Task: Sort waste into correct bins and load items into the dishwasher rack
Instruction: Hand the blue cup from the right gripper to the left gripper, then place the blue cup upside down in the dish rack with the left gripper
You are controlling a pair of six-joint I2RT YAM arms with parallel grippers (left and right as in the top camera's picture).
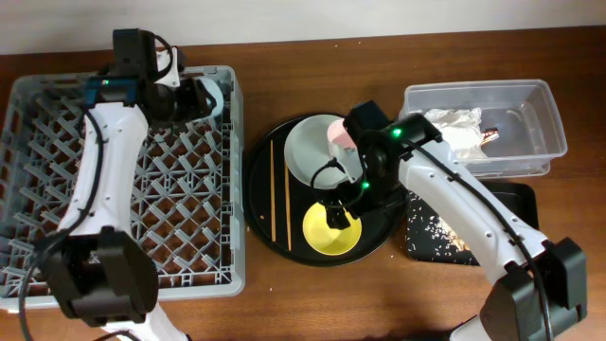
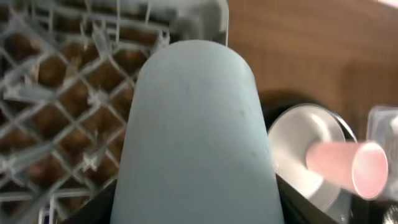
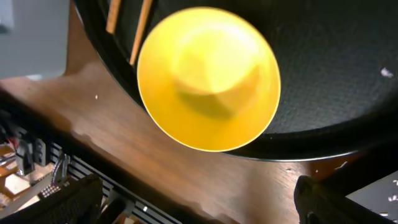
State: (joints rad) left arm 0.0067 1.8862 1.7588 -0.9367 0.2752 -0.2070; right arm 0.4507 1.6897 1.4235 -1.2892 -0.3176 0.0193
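Observation:
The light-blue cup point(image 1: 216, 95) needs to get onto the dishwasher rack's wires beside the rack's rim nearest the round black tray, so the robot's left gripper will lower it first.
My left gripper point(image 1: 196, 96) is shut on the small light-blue cup point(image 1: 216, 95) and holds it over the far right corner of the grey dishwasher rack point(image 1: 57, 170). In the left wrist view the cup point(image 2: 196, 124) fills the middle between my fingers point(image 2: 196, 214), with the rack point(image 2: 56, 93) behind it. My right gripper point(image 1: 343, 204) is open and empty just above the yellow bowl point(image 1: 331, 232), which also shows in the right wrist view point(image 3: 208, 78) ahead of my fingers point(image 3: 199, 205). The grey-green plate point(image 1: 308, 152), pink cup point(image 1: 338, 134) and chopsticks point(image 1: 275, 189) lie on the round black tray point(image 1: 260, 161).
The clear tub point(image 1: 530, 114) at the far right holds the crumpled white napkin point(image 1: 454, 121) and a wrapper. The shallow black tray point(image 1: 516, 204) in front of it holds white crumbs point(image 1: 431, 232). My right arm reaches across both.

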